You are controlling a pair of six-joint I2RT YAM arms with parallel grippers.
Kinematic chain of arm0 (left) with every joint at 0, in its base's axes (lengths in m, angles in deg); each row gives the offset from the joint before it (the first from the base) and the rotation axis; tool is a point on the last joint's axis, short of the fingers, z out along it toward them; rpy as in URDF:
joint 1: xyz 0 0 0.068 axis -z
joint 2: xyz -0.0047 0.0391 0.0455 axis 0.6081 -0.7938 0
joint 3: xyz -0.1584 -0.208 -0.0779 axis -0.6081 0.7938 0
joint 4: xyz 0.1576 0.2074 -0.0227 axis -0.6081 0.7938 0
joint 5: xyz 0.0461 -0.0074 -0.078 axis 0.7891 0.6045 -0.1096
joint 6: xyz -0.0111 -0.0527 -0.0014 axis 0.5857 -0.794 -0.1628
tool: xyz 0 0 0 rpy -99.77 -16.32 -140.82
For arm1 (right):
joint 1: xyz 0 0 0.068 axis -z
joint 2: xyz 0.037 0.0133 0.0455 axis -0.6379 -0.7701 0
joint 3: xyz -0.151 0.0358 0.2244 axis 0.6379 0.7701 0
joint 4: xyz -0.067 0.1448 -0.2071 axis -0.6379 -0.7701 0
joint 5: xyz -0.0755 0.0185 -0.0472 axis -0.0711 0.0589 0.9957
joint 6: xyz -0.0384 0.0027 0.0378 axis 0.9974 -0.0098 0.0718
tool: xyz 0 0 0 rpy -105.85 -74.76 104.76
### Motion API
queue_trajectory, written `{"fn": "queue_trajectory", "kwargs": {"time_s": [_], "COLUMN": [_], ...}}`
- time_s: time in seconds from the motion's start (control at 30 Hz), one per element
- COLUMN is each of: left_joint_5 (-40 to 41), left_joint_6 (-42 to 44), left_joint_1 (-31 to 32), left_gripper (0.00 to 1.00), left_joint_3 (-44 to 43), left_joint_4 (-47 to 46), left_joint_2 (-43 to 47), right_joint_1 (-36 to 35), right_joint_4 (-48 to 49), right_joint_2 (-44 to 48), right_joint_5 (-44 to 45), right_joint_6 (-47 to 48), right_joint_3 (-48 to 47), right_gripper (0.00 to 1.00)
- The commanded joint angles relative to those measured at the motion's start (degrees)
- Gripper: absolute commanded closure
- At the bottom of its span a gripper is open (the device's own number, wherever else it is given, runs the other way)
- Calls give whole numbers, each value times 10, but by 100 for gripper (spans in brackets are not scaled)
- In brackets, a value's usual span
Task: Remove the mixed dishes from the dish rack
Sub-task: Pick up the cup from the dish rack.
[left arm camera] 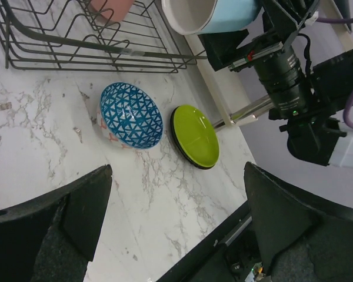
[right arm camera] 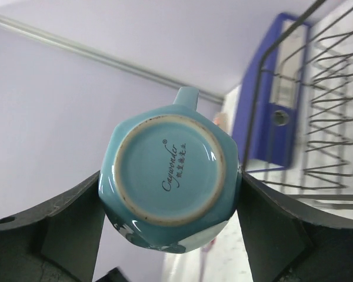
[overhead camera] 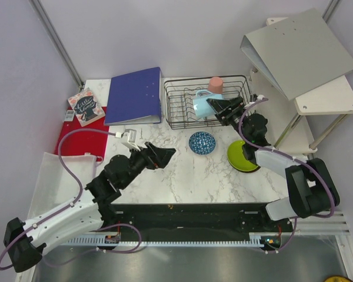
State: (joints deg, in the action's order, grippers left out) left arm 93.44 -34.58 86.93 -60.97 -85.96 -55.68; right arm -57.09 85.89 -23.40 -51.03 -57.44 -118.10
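The left gripper moves outward onto the light blue cup's near side (overhead camera: pixel 200 114) (left arm camera: pixel 216 21) next, since the cup is outward of it and to its right in the top view.
My right gripper (overhead camera: pixel 215 106) is shut on the light blue cup (overhead camera: pixel 201 103), holding it on its side above the black wire dish rack (overhead camera: pixel 179 117); its base fills the right wrist view (right arm camera: pixel 169 176). The tall pink cup (overhead camera: pixel 216 85) stands in the rack behind it. The small blue patterned bowl (overhead camera: pixel 202 143) and the lime-green bowl (overhead camera: pixel 240 155) sit on the marble in front of the rack, as the left wrist view shows (left arm camera: pixel 131 115) (left arm camera: pixel 195 135). My left gripper (overhead camera: pixel 167 154) is open and empty, left of the blue bowl. The red-and-black bowl is out of view.
A blue binder (overhead camera: pixel 134 95) lies left of the rack. A book (overhead camera: pixel 86 106) and a red cloth (overhead camera: pixel 79 141) lie at the far left, with a white cloth (overhead camera: pixel 47 176) nearer. A grey binder (overhead camera: pixel 297 50) rests on a white side stand at the right.
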Motion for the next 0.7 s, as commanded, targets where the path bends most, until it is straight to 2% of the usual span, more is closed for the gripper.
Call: {"fn": "queue_trajectory", "kwargs": {"time_s": [0.0,0.07,0.17,0.33,0.67], "left_joint_5": [-20,-38,-59,-77,-91], "left_joint_6": [5,17,40,73,49], "left_joint_1": [-7,-8,-14,-14,-15], "left_gripper": [1,1,2,11,11], "left_joint_3": [-22,-31,-61,-109,-129], "left_joint_4": [-124,-155,-193,-219,-266], "left_joint_2": [-44,-59,-104,-169,-240], "right_joint_1": [-3,-8,-20,-35,-79], "right_joint_4": [355,381,364,321,242], "right_joint_2": [-42,-44,-24,12,82], "right_joint_5": [-76,-85,-95,-109,-114], "right_joint_6": [-164,-173,-158,-117,-61], "right_joint_3": [26,35,50,68,105], "right_gripper": [100,100,100,100,100]}}
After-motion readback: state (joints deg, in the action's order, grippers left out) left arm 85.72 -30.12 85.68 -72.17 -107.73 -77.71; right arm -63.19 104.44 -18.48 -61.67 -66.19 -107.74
